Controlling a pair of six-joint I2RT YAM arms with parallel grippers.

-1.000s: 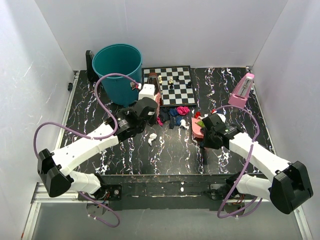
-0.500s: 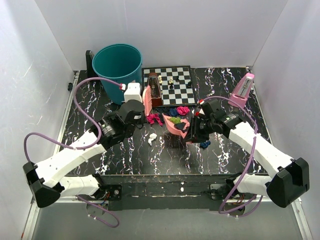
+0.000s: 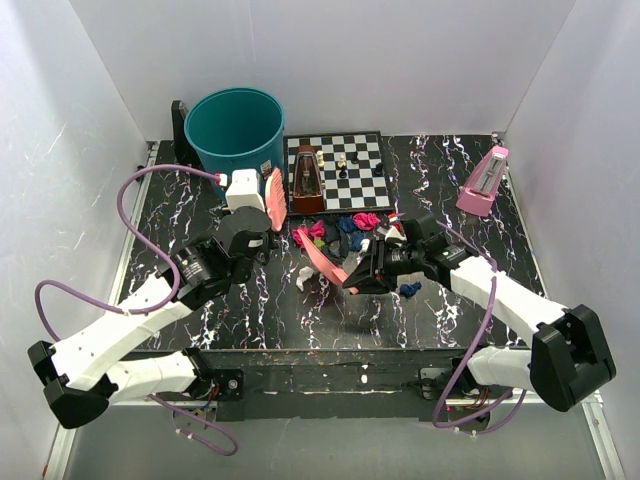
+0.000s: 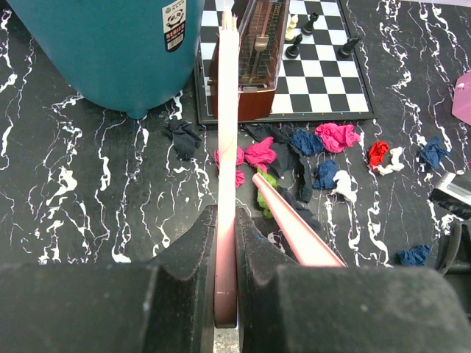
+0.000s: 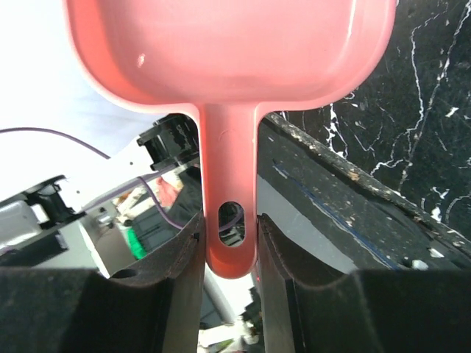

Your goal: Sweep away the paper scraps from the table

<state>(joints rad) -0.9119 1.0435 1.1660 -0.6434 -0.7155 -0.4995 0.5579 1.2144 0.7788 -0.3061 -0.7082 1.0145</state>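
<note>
My right gripper should move down next, tilt the steep dustpan flat and let go of its handle, because it is above the bare tabletop on the near side of the scraps.
My left gripper [image 3: 258, 226] [image 4: 226, 220] is shut on a pink brush [image 3: 272, 198] [image 4: 227, 132], held upright by the teal bucket. My right gripper [image 3: 368, 265] [image 5: 229, 224] is shut on the handle of a pink dustpan [image 3: 325, 262] [image 5: 228, 51], which is tilted steeply above the table [image 3: 440, 320]; its pan looks empty in the right wrist view. Paper scraps [image 3: 352, 226] lie in front of the chessboard: magenta [image 4: 337, 137], dark blue [image 4: 305, 141], red [image 4: 377, 153], white [image 4: 342, 186], green [image 4: 265, 198]. One blue wad [image 3: 408, 289] and one white wad [image 3: 305, 277] lie apart.
A teal bucket [image 3: 235, 130] stands at the back left. A chessboard [image 3: 352, 172] with several pieces and a brown metronome [image 3: 306, 180] sit at the back centre. A pink metronome [image 3: 482, 182] stands at the right. White walls enclose the table.
My left gripper has drawn back to the left with the brush. My right gripper has moved the dustpan left and tipped it steeply; the scraps it carried no longer show in it.
</note>
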